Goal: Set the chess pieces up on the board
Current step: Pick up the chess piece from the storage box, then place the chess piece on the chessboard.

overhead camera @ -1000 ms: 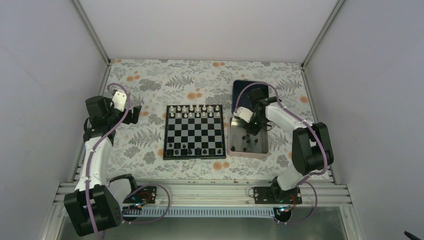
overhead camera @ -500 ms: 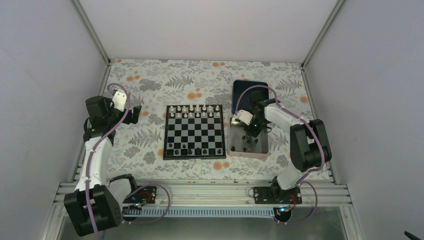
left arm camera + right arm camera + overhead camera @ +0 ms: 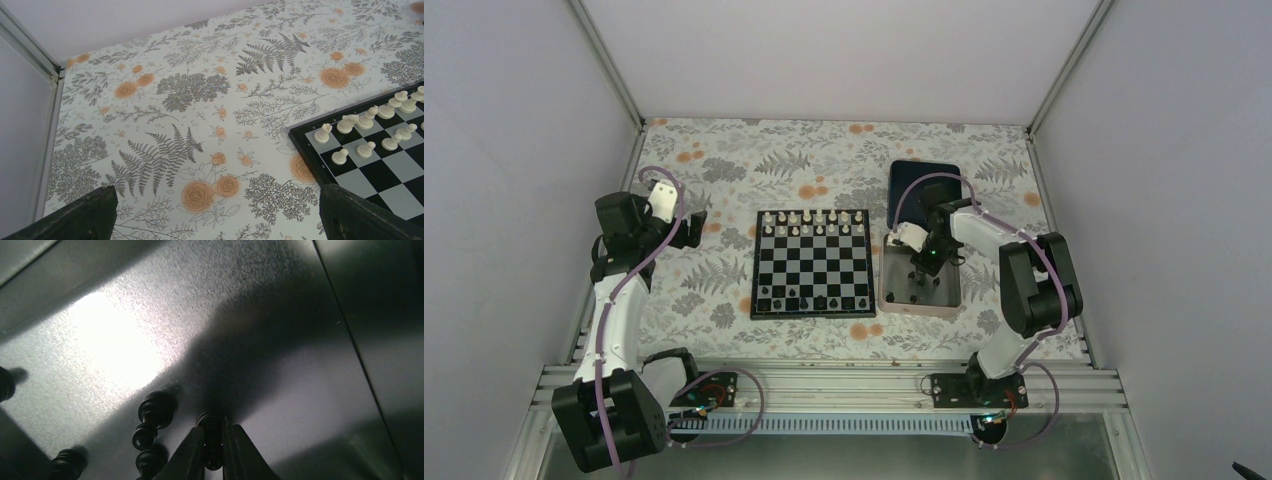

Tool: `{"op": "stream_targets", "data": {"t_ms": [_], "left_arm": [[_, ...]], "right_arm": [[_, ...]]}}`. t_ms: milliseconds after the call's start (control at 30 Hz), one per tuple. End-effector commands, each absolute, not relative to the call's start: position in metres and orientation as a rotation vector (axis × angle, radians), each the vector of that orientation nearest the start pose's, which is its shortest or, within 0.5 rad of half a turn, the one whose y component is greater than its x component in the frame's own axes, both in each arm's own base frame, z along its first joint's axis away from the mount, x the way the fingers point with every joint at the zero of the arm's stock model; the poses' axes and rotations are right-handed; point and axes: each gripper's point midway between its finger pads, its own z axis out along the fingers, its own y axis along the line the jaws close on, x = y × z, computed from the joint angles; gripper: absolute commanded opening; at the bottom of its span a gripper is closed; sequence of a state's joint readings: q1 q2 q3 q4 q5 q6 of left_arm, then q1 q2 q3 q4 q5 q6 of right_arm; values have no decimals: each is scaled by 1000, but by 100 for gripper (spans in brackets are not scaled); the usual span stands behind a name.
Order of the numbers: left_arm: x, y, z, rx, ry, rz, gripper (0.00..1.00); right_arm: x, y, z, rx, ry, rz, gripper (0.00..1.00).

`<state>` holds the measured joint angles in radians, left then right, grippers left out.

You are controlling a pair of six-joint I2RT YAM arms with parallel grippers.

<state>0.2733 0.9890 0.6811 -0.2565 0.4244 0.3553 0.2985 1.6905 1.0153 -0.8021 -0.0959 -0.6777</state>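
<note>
I will next move my right gripper's black chess piece up, left in the top view, then down, and release it on the dark square beyond the board's near row (image 3: 806, 291), which is empty.
The board (image 3: 814, 262) lies mid-table, with white pieces along its far rows and a few black chess pieces (image 3: 809, 300) on its near row. My right gripper (image 3: 921, 268) reaches down into the silver tray (image 3: 948, 300). In the right wrist view my right gripper (image 3: 214, 432) is shut on one upright black chess piece (image 3: 212, 420); other black pieces (image 3: 151, 416) stand just to its left. My left gripper (image 3: 699, 228) hovers left of the board's far corner. In the left wrist view it (image 3: 217, 200) stands open over the flowered cloth, the board's corner (image 3: 305, 145) on the right.
A dark blue tray (image 3: 924, 170) sits behind the silver tray. White pieces (image 3: 345, 125) stand near the board's edge in the left wrist view. The cage's metal posts and walls enclose the table on three sides.
My right gripper has moved down into the silver tray and closed on a black piece. The left arm has stayed still.
</note>
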Motion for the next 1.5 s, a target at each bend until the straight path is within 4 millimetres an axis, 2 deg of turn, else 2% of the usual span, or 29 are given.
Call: {"op": "stream_targets", "data": {"t_ms": [0,100,200,300,367,467,533,600,733,933,1100,1467], "left_arm": [[328,17,193,340,2042,-89,100],[327,17,194,339,2040,-88,100],[327,17,194,339,2038,-90,100],[328,17,195,340,2036,-91,100],[327,17,195,340,2037,-92,100],[327,17,195,339,2036,-92,100],[327,17,195,339,2036,-91,100],[327,17,196,339,2035,-89,100],[327,18,196,334,2035,-83,100],[327,20,198,331,2032,-75,100],[327,19,197,331,2034,-78,100],[327,19,196,333,2033,-86,100]], "right_arm": [[285,104,28,-1412,2670,135,7],[285,101,35,-1402,2689,107,5],[292,107,69,-1375,2634,89,5],[295,125,102,-1404,2560,54,5],[297,141,125,-1437,2501,34,4],[295,177,153,-1527,2407,36,4],[290,207,165,-1612,2333,58,4],[283,243,168,-1713,2250,93,4],[275,294,156,-1864,2150,126,4],[257,340,118,-2043,2093,170,5],[241,360,88,-2157,2073,179,4],[221,381,58,-2276,2048,192,5]]}}
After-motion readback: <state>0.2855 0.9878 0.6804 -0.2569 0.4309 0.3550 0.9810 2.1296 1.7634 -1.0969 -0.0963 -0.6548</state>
